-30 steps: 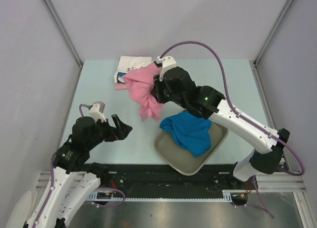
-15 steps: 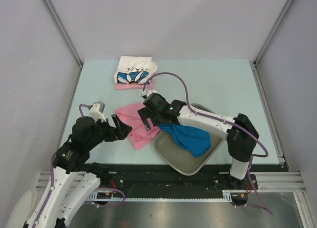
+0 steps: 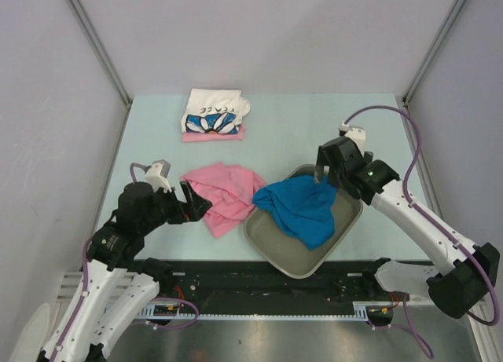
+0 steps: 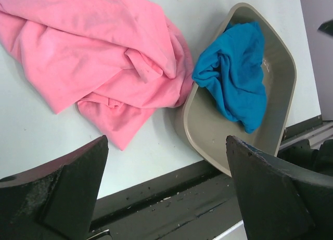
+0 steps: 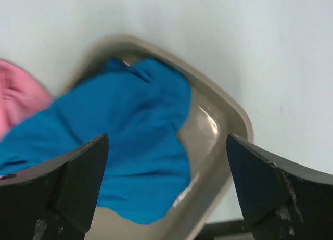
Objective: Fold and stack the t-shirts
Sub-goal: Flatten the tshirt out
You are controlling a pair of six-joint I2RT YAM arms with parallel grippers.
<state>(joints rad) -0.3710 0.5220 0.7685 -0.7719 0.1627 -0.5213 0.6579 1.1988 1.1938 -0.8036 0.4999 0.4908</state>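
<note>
The robot's right gripper will next move down and draw back onto the tray's rim (image 3: 346, 237) opposite the pink shirt, because the tray sits crowded against that loose shirt.
A crumpled pink t-shirt (image 3: 224, 194) (image 4: 104, 58) lies loose on the table, touching the left rim of the grey-olive tray (image 3: 302, 265) (image 4: 218, 138). A bright blue t-shirt (image 3: 301, 209) (image 5: 119, 156) sits bunched in that tray. At the back left a folded white flower-print t-shirt (image 3: 214, 112) rests on a folded pink one (image 3: 212, 136). My left gripper (image 3: 196, 205) (image 4: 166, 146) hovers open at the pink shirt's near-left edge, holding nothing. My right gripper (image 3: 326, 173) (image 5: 166, 141) hangs open above the tray's far right corner, empty.
The tray's rim (image 5: 234, 120) angles diagonally near the table's front. A black rail (image 4: 171, 198) runs along the near edge. Grey walls close in the table on three sides.
My right gripper lowered the pink shirt from mid-air to the table beside the tray, let it go, and swung right over the tray. The left arm barely moved.
</note>
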